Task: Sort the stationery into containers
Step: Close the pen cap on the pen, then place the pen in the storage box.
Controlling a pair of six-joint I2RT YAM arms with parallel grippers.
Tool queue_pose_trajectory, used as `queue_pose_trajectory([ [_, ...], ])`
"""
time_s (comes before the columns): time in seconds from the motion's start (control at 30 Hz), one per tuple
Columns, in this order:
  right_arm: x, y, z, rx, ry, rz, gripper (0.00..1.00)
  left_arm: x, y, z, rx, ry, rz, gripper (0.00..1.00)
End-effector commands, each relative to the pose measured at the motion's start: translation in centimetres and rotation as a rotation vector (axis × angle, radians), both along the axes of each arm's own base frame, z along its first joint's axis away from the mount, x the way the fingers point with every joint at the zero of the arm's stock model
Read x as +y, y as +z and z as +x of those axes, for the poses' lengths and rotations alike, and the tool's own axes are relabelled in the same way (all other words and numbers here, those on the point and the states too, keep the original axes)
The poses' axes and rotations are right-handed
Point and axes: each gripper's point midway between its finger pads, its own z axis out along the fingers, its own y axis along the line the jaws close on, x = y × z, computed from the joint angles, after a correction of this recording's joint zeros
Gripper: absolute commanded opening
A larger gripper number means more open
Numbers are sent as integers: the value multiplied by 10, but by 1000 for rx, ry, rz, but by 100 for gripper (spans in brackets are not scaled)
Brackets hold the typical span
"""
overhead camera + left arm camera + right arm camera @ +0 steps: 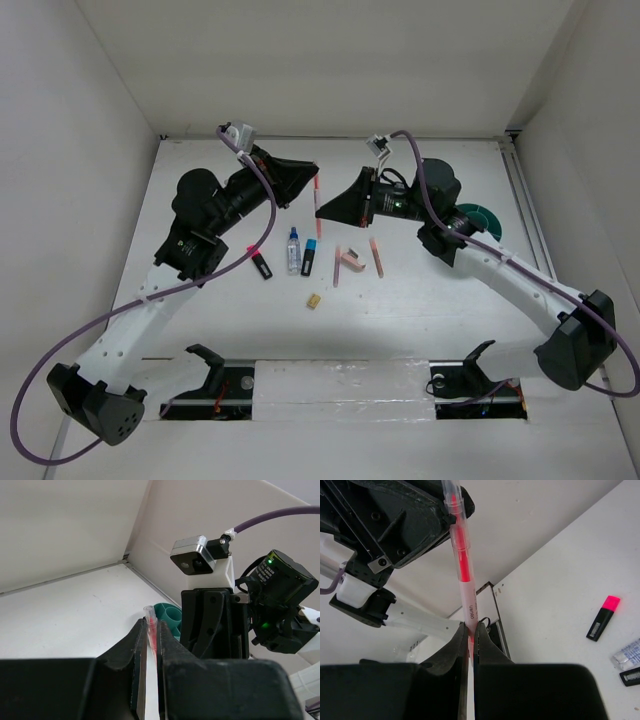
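I should swing my right gripper over the teal cup [486, 220] next, then lower it and let go of the pen [318, 192]. The cup is below my right gripper and to its right in the top view.
A pink pen [318, 192] with a clear cap hangs above the table's far middle, held at both ends. My left gripper [314, 174] is shut on its capped end [151, 625]. My right gripper [319, 208] is shut on the other end [468, 587]. On the table below lie a black marker with a pink cap [261, 264], a clear blue-capped bottle [293, 250], a blue-capped black marker [309, 258], two salmon pencils [337, 266] [377, 257], a pink block [350, 261] and a tan piece [313, 300]. The teal cup [486, 220] stands at the right, half hidden by my right arm.
White walls close in the table on the left, back and right. A metal rail [525, 215] runs along the right edge beside the cup. The arm bases and black brackets [205, 356] sit at the near edge. The right wrist view also shows the pink-capped marker [602, 624].
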Motion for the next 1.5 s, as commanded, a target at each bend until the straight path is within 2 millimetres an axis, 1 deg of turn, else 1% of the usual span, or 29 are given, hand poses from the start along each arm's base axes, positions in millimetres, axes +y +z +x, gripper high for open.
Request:
queue_pose_trajectory([
  [0.0, -34, 123, 15, -313, -195, 267, 0, -19, -60, -36, 200, -200, 126, 0],
  [0.03, -34, 123, 15, -313, -195, 267, 0, -16, -56, -35, 199, -177, 115, 0],
  [0.1, -25, 108, 12, -294, -182, 247, 0, -11, -50, -32, 188, -139, 106, 1],
  [0.13, -23, 108, 10, -292, -182, 250, 0, -6, -42, -32, 176, -108, 88, 7],
  [0.2, -15, 94, 5, -274, -167, 232, 0, 1, -34, -31, 165, -64, 66, 25],
  [0.23, -9, 86, 7, -272, -160, 210, 0, 6, -30, -30, 153, -34, 56, 56],
  [0.27, -8, 80, 12, -260, -193, 197, 0, 18, -22, -26, 154, 48, 17, 99],
  [0.37, 8, 49, 24, -229, -224, 124, 0, 45, 2, -27, 104, 179, -53, 100],
  [0.4, 14, 39, 24, -212, -222, 109, 0, 52, 0, -28, 112, 208, -64, 100],
  [0.43, 16, 25, 34, -194, -251, 83, 0, 63, 7, -32, 91, 252, -90, 100],
  [0.47, 16, 25, 35, -194, -251, 82, 0, 63, 10, -32, 82, 252, -97, 100],
  [0.53, 15, 4, 47, -166, -308, 47, 0, 83, 9, -30, 89, 350, -130, 100],
  [0.6, 4, -6, 63, -181, -397, 4, 0, 101, -2, -20, 119, 470, -127, 100],
  [0.7, -26, -17, 79, -216, -547, -80, 0, 120, -23, -5, 221, 616, -53, 100],
  [0.73, -44, -20, 92, -215, -647, -107, 0, 125, -25, 6, 251, 684, -21, 100],
  [0.77, -61, -33, 101, -207, -709, -147, 0, 128, -42, 8, 305, 714, 48, 100],
  [0.83, -91, -36, 109, -234, -793, -181, 0, 128, -64, 18, 357, 747, 154, 100],
  [0.87, -115, -42, 120, -233, -859, -203, 0, 128, -79, 18, 393, 750, 203, 100],
  [0.9, -129, -57, 124, -226, -896, -241, 0, 130, -85, 19, 401, 761, 235, 100],
  [0.97, -156, -65, 129, -235, -980, -283, 0, 130, -110, 19, 435, 762, 299, 100],
  [1.0, -176, -78, 134, -208, -1035, -319, 0, 131, -118, 18, 449, 763, 319, 100],
  [1.07, -206, -84, 135, -188, -1145, -341, 0, 136, -130, 12, 457, 772, 333, 100],
  [1.13, -233, -93, 134, -163, -1226, -355, 0, 139, -136, 9, 451, 771, 339, 100],
  [1.17, -243, -88, 131, -169, -1260, -343, 0, 140, -138, 7, 453, 771, 342, 100],
  [1.2, -262, -89, 132, -161, -1332, -349, 0, 140, -138, 6, 451, 772, 325, 100],
  [1.27, -283, -96, 128, -146, -1409, -386, 0, 138, -136, 7, 447, 763, 316, 100],
  [1.33, -316, -103, 126, -109, -1528, -430, 0, 135, -140, 8, 456, 751, 326, 100],
  [1.43, -342, -105, 125, -92, -1599, -460, 0, 129, -147, 10, 475, 727, 345, 100],
  [1.47, -357, -106, 125, -91, -1632, -475, 0, 129, -147, 10, 475, 727, 345, 100],
])
